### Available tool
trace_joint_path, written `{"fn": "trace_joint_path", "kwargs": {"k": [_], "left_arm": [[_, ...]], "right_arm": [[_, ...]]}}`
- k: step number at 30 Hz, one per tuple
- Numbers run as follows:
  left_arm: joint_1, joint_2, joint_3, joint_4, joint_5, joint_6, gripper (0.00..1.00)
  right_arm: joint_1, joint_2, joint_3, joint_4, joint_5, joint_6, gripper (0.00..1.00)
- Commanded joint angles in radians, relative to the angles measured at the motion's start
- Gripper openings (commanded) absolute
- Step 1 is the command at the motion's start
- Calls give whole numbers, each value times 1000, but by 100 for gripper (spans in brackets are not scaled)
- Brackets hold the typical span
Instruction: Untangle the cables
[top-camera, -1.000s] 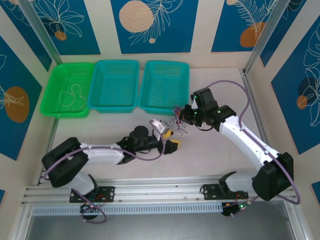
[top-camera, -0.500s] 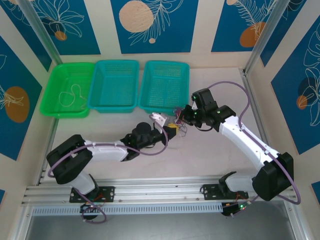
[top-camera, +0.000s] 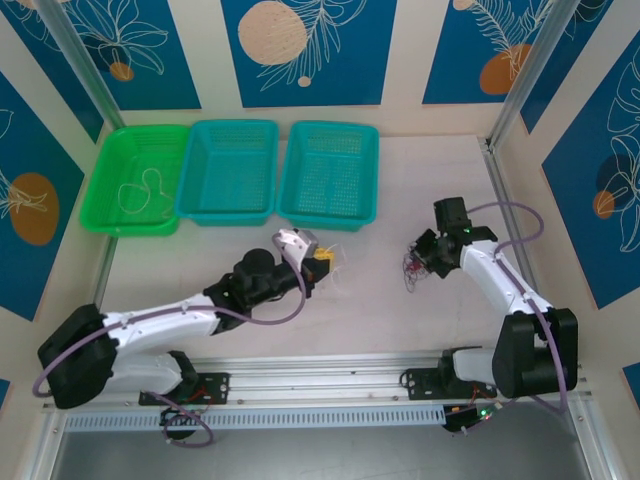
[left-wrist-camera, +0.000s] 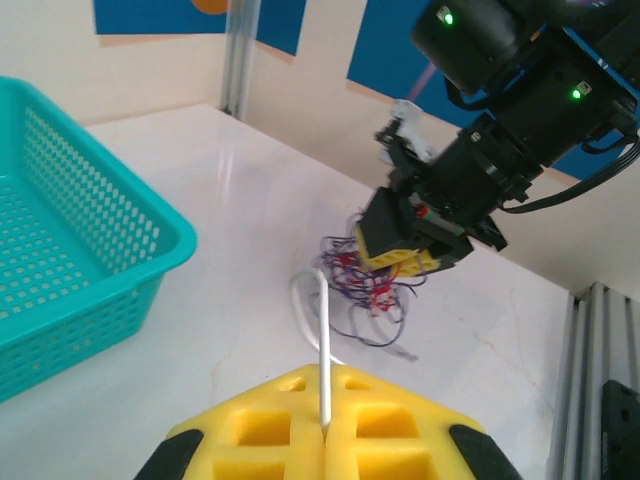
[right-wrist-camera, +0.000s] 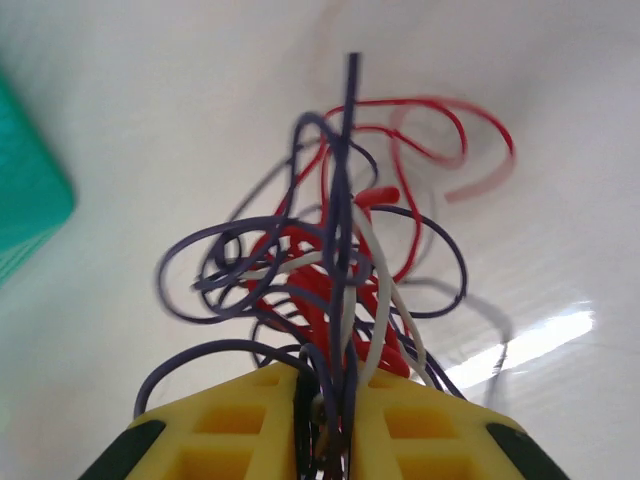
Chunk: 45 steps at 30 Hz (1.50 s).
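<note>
My left gripper is holding the white cable. Next it will swing the cable up and away from my base over the green basket, then let go.
The cables are a small tangle of thin red, dark purple and whitish wires right of the table's middle. My right gripper is shut on them; in the right wrist view the wires run down between its yellow pads at the gripper's narrow gap. My left gripper sits left of it, below the baskets. Its yellow pads are shut on one white cable, which loops away toward the tangle under the right gripper.
Three baskets stand in a row at the back: a green one holding a loose cream cable, and two teal ones. The nearest teal basket's corner is close to the left gripper. Aluminium rails run along the near edge.
The left gripper was open beside the tangle, then shut on the white cable and drew back left. The right gripper carried the tangle to the right, so the two stand well apart.
</note>
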Motion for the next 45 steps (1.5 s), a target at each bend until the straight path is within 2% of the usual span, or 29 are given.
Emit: {"fn": "trace_joint_path", "kwargs": {"k": [1,6,10,13,15,19,28,33,38,43,45], "left_arm": [[37,-128,-7,-140,-65,31,0],[149,-313,21,-354,-99,20,0],[254,-390,114,-499,-44,9,0],[324,-386,246,-601,-37,29,0],[386,-336,384,-692,-31,59,0],[524,-210,616,-771,-24,129,0],[878,111,941,-744,27,146,0],[1066,278,1077,-752,65,101,0],[1196,435,1173,-829,138,48,0],[1252,524,1203,-928,128,42,0],[1262,544,1212,-960,134,50,32]], "right_arm": [[-61,-38,-32,33,-13,-17,18],[-136,-46,-44,39,-25,-29,16],[-125,-48,-45,69,-85,-27,16],[-104,-49,-42,75,-102,-22,16],[-90,-50,-38,74,-109,-20,16],[-67,-61,-20,66,-122,-17,16],[-14,-113,34,15,-129,-30,16],[-2,-152,47,-15,-125,-41,16],[2,-183,44,-25,-122,-35,16],[4,-198,50,-40,-123,-37,16],[4,-203,53,-44,-125,-40,16]]}}
